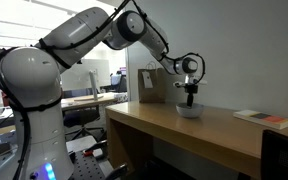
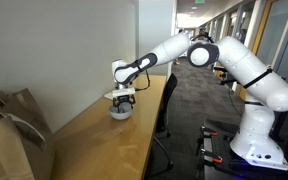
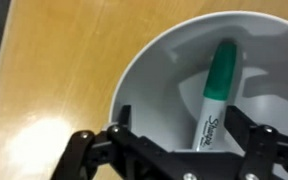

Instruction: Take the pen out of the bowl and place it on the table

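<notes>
My gripper stays low in the bowl (image 3: 154, 80) and brings its fingers together on the pen's white body (image 3: 209, 125) next, since the pen's body already lies between them.
A green-capped Sharpie pen (image 3: 216, 90) lies slanted inside a white bowl (image 3: 154, 80) in the wrist view. The bowl stands on the wooden table in both exterior views (image 1: 189, 112) (image 2: 120, 111). My gripper (image 3: 184, 140) is lowered into the bowl, open, with one finger on each side of the pen's white barrel. I cannot see either finger touching the pen. In the exterior views the gripper (image 1: 189, 98) (image 2: 121, 99) points straight down into the bowl, and the pen is hidden there.
A brown paper bag (image 1: 151, 86) (image 2: 14, 135) stands on the table by the wall. A flat book (image 1: 264, 119) lies near the table's other end. The wall runs close behind the bowl. The table's front edge (image 2: 149, 125) is some way from the bowl.
</notes>
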